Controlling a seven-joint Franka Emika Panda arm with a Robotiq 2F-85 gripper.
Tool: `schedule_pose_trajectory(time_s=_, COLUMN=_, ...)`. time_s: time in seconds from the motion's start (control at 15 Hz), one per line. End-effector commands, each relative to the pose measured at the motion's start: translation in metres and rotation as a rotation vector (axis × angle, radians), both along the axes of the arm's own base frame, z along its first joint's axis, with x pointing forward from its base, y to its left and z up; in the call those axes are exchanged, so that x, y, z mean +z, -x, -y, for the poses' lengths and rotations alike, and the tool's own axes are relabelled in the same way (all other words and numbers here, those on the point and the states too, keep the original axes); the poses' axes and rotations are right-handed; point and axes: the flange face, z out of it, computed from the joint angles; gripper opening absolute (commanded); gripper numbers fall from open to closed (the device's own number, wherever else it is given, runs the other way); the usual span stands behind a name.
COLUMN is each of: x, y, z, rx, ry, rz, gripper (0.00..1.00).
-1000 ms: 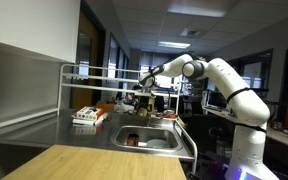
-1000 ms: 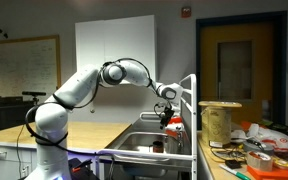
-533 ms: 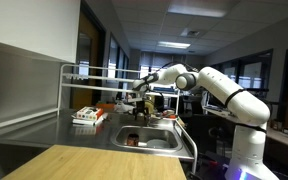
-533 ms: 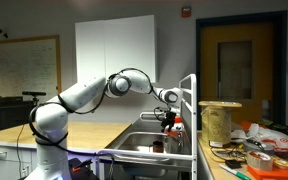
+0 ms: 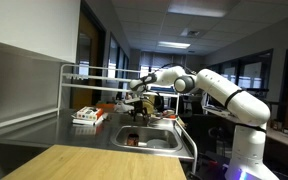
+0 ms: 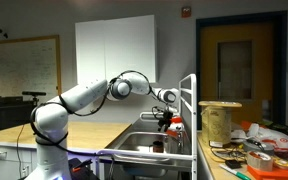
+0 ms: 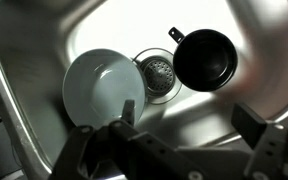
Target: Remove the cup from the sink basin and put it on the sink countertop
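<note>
My open gripper moves down into the basin next, its fingers astride the cup's rim (image 5: 133,137) (image 7: 177,65) beside the drain, since the cup lies below it.
The cup (image 7: 204,58) is dark, round and has a small handle; it lies in the sink basin (image 7: 254,40) right of the drain. In an exterior view it shows as a reddish spot (image 5: 132,141) in the basin (image 5: 154,133). My gripper (image 7: 189,122) is open and empty, hovering above the basin, with the cup above and beyond its fingertips in the wrist view. In both exterior views the gripper (image 5: 139,111) (image 6: 167,122) hangs above the basin (image 6: 144,143). The steel sink countertop (image 5: 44,132) lies beside the basin.
A white bowl (image 7: 104,88) lies in the basin left of the drain (image 7: 156,72). A red-and-white box (image 5: 85,116) sits on the countertop under the white tubular rack (image 5: 66,85). A wooden tabletop (image 5: 84,162) is in front. Clutter (image 6: 246,150) fills a side table.
The arm's elbow and forearm have dropped and folded lower. The gripper stays over the basin, nearly in the same spot, still open.
</note>
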Motion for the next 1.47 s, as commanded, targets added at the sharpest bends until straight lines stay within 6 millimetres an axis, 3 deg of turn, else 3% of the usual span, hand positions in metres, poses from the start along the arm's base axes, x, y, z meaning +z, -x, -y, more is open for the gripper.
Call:
schedule_pose_trajectory(time_s=0.0, x=0.0, y=0.0, z=0.0, rx=0.0, ry=0.0, rz=-0.001, gripper=1.0)
schedule_pose_trajectory(time_s=0.2, x=0.003, y=0.003, z=0.004, rx=-0.017, ry=0.027, rz=0.016, gripper=1.0)
schedule_pose_trajectory(time_s=0.4, x=-0.036, y=0.005, z=-0.01, rx=-0.02, ry=0.05, rz=-0.02, gripper=1.0)
schedule_pose_trajectory(time_s=0.73, x=-0.116, y=0.023, z=-0.084, rx=0.059, ry=0.024, rz=-0.134, gripper=1.0)
schedule_pose_trajectory(time_s=0.93, x=-0.146, y=0.029, z=-0.118, rx=0.103, ry=0.062, rz=-0.177, gripper=1.0)
schedule_pose_trajectory(time_s=1.0, x=-0.151, y=0.03, z=-0.125, rx=0.104, ry=0.081, rz=-0.183, gripper=0.75)
schedule_pose_trajectory(time_s=1.07, x=-0.154, y=0.028, z=-0.128, rx=0.099, ry=0.102, rz=-0.173, gripper=0.75)
schedule_pose_trajectory(time_s=1.4, x=-0.144, y=0.017, z=-0.127, rx=0.071, ry=0.138, rz=-0.106, gripper=0.38)
